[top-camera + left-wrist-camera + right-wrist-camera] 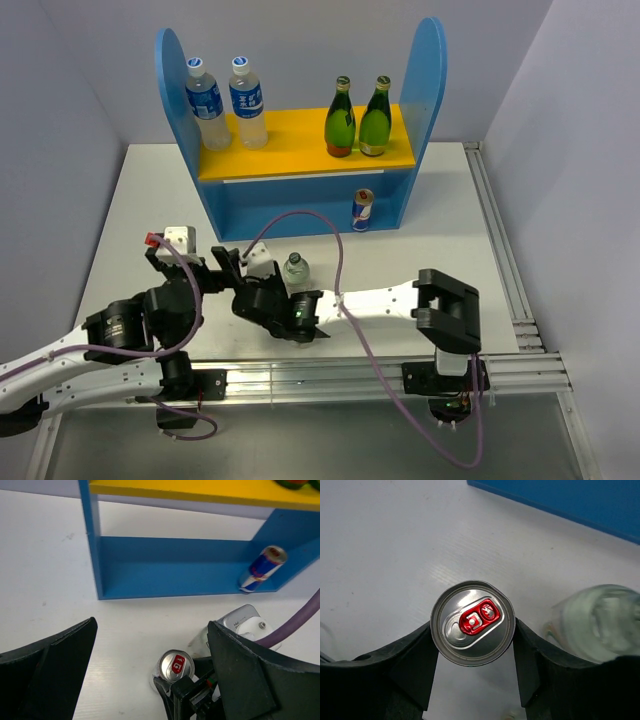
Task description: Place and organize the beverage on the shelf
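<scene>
My right gripper has free shelf space by the second can (340,217) outward of it, so I will reach outward and to the right in the top view to release there.
A silver can with a red tab (472,630) sits between the black fingers of my right gripper (472,631), and both fingers press its sides. The left wrist view shows this can (176,666) low over the white table, in front of the blue shelf (200,565). Seen from above, my right gripper (248,290) covers the can. My left gripper (152,630) stands wide open just left of it, holding nothing. A second can (363,210) stands on the shelf's lower tier at the right. A clear bottle (295,268) stands on the table beside the right gripper.
On the shelf's yellow upper board (300,145) stand two blue-labelled water bottles (226,103) at the left and two green bottles (358,118) at the right. A purple cable (320,225) loops over the table. Metal rails (500,250) run along the right and near edges.
</scene>
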`<state>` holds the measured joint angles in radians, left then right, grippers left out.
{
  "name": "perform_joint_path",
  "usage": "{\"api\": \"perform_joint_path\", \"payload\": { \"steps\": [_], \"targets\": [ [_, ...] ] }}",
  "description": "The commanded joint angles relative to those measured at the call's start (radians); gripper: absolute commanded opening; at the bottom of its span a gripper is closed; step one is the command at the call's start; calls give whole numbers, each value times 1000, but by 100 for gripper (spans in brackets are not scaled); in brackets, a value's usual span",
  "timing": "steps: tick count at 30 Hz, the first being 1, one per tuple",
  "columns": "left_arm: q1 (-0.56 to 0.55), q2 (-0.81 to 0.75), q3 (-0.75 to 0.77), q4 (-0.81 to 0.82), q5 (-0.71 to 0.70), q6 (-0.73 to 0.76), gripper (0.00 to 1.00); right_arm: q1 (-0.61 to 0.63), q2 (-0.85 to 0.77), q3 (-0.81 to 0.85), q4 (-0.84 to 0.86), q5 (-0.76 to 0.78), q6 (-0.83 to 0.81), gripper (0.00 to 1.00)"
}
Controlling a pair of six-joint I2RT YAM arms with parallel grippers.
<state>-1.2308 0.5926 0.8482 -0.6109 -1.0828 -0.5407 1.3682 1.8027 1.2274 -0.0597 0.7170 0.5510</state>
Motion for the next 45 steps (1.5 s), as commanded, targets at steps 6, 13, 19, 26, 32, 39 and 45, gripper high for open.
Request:
{"api": "perform_joint_path", "payload": {
  "steps": [6, 13, 19, 26, 32, 39, 45],
  "targets": [
    [-30, -7, 29, 74, 107, -33, 99, 92, -454, 15, -6, 215, -180, 0],
    [-32, 6, 22, 85, 107, -30, 99, 108, -724, -40, -127, 395, -206, 0],
    [-32, 19, 14, 109, 109, -16, 99, 51, -835, -126, -193, 382, -149, 0],
    [-30, 35, 14, 106, 109, -16, 99, -136, -795, -264, -97, 214, -106, 0],
    [-30, 36, 15, 103, 109, -18, 99, -290, -689, -336, 57, 128, -123, 0],
    [-32, 33, 14, 112, 112, -8, 99, -454, -556, -365, 271, 56, -164, 0],
    [-32, 30, 22, 100, 104, -13, 99, -587, -413, -327, 353, -10, -171, 0]
  ]
}}
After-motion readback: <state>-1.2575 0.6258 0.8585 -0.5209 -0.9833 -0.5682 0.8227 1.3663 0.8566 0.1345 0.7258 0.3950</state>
